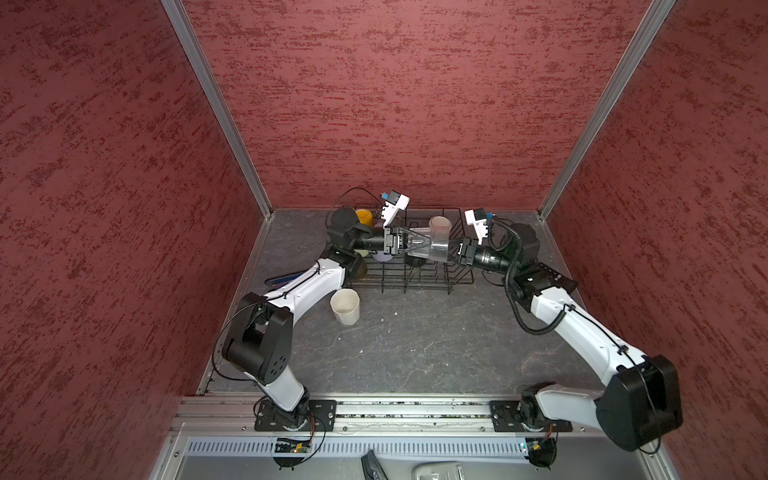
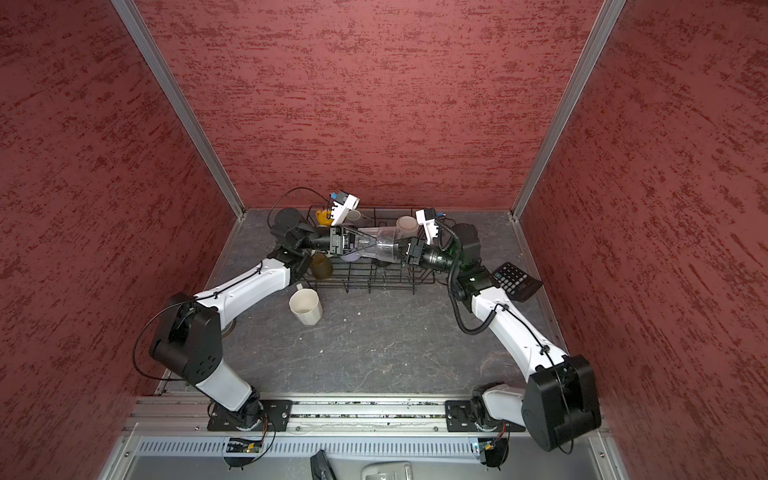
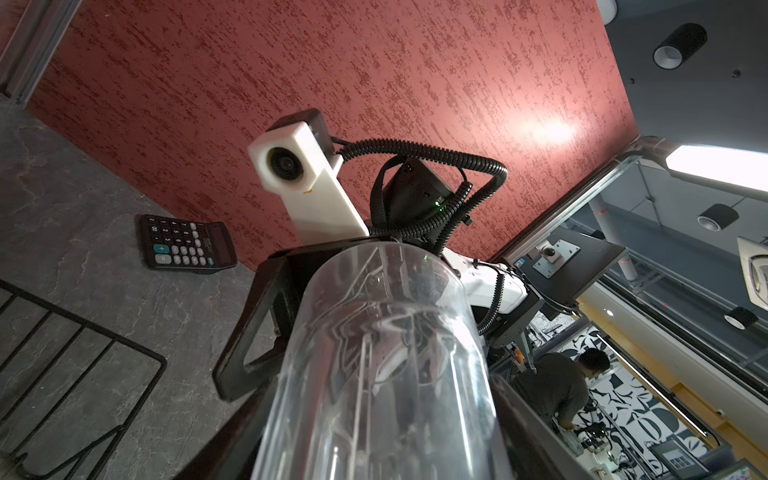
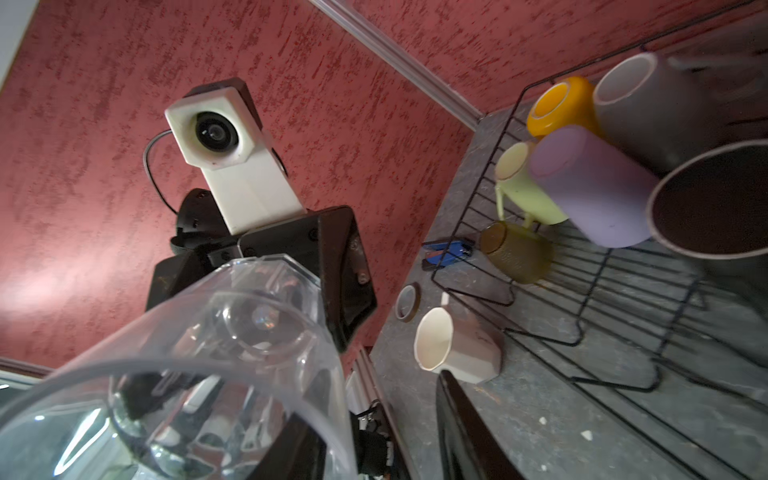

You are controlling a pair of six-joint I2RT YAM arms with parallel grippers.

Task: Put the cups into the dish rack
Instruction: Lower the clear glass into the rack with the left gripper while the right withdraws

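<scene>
My left gripper is still high and short of the spot beside the olive glass, so it should move outward, tip down, lower the clear glass onto the bare wires [image 1: 387, 273] there and release it.
A clear glass [image 1: 438, 245] [image 2: 384, 247] [image 3: 382, 353] [image 4: 187, 353] hangs on its side above the dish rack [image 1: 411, 282] [image 2: 365, 282] [image 4: 602, 291]. My left gripper [image 1: 424, 245] [image 3: 382, 415] is shut on its base end. At the rim end my right gripper [image 1: 451, 249] [image 4: 374, 415] stands open, one finger against the rim. In the rack lie a yellow mug [image 4: 557, 104], a grey mug [image 4: 648, 104], a lilac tumbler [image 4: 594, 187], a pale green mug [image 4: 523, 187], an olive glass [image 4: 515, 251], a black mug [image 4: 715, 199] and a white mug [image 1: 439, 224]. A white faceted mug [image 1: 345, 306] [image 4: 457, 349] stands on the table before the rack.
A black calculator [image 2: 515, 282] [image 3: 187, 245] lies to the right of the rack, by the right arm. A blue-handled tool [image 1: 286, 277] and a small ring [image 4: 407, 303] lie left of the rack. Red walls close in the back and both sides.
</scene>
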